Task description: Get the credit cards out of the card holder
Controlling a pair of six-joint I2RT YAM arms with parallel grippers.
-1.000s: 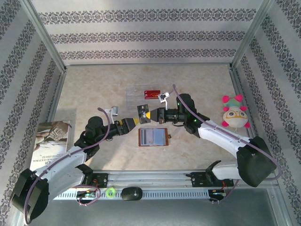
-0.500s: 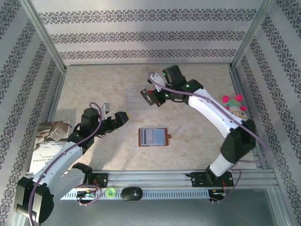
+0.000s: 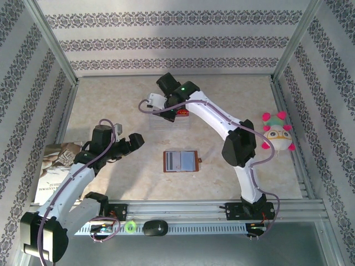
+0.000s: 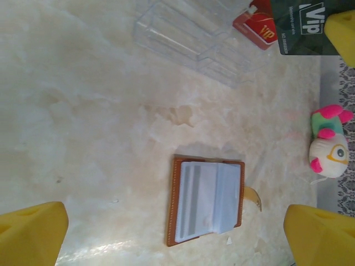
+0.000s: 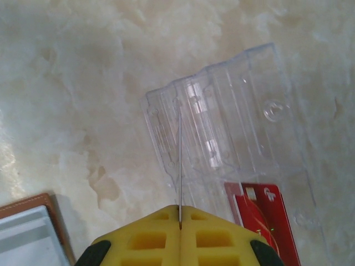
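My right gripper moves away from the red card [image 5: 260,216] next, then lowers the black card onto the tray's empty part [image 5: 227,122].
The card holder [image 3: 180,160], a brown wallet, lies open on the table with its grey-blue lining up, also in the left wrist view [image 4: 208,202]. My left gripper [image 3: 136,139] hovers left of it, open and holding nothing [image 4: 177,244]. My right gripper [image 3: 170,111] is shut on the black card [image 4: 302,27], seen edge-on as a thin line [image 5: 179,166] over the clear tray [image 5: 227,116]. The red card [image 5: 260,216] lies flat on the tray's right part [image 4: 256,27], beside the right gripper [image 5: 179,209].
A plush toy [image 3: 275,133] sits at the right side of the table [image 4: 327,147]. A booklet [image 3: 55,166] lies at the left edge. Patterned walls close in the table on three sides. The clear ridged tray [image 3: 161,119] stands behind the wallet.
My right arm has swung from just above the wallet back to the clear tray, carrying the black card. My left arm has drawn back to the left.
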